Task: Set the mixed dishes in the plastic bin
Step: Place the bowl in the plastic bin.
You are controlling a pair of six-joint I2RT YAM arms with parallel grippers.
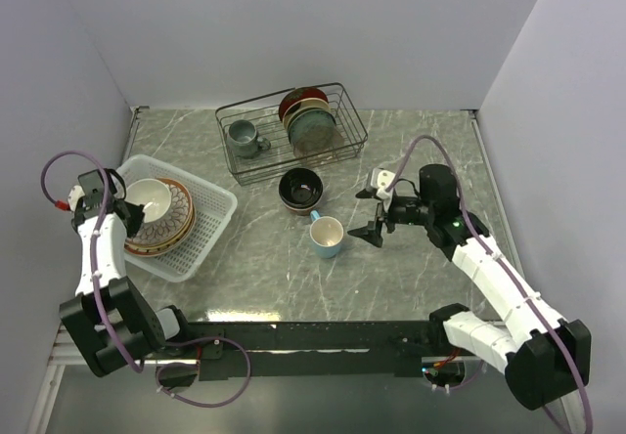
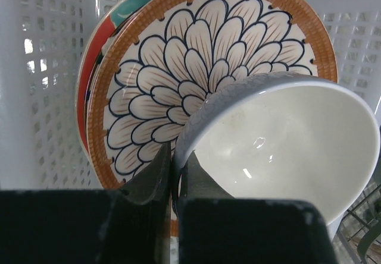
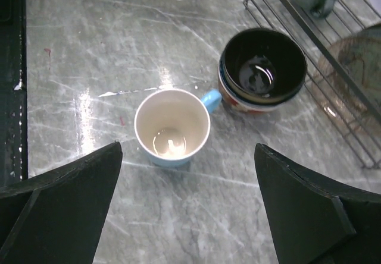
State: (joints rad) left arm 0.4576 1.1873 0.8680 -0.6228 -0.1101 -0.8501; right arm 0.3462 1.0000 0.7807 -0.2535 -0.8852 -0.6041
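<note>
Next, my left gripper should lower slightly and then open its fingers to release the bowl's rim, as the bowl is already tilted over the top plate inside the bin [image 2: 193,77].
The white plastic bin [image 1: 207,231] sits at the left with a stack of plates [image 1: 174,221] in it; the top plate [image 2: 178,68] has a dark petal pattern and an orange rim. My left gripper [image 2: 177,164] is shut on the rim of a bowl [image 2: 286,139], white inside and grey-blue outside, held tilted over the plates. In the top view that left gripper [image 1: 125,205] and bowl [image 1: 149,195] are over the bin's left side. A light blue mug [image 3: 172,127] stands upright on the table. My right gripper [image 3: 188,148] is open just short of it, holding nothing. A dark bowl [image 3: 262,68] sits beside the mug's handle.
A black wire rack [image 1: 344,139] at the back holds a grey mug [image 1: 245,139] and upright plates [image 1: 308,116]. Its near edge [image 3: 333,56] runs close behind the dark bowl. The bin's lattice wall [image 2: 41,68] rises left of the plates.
</note>
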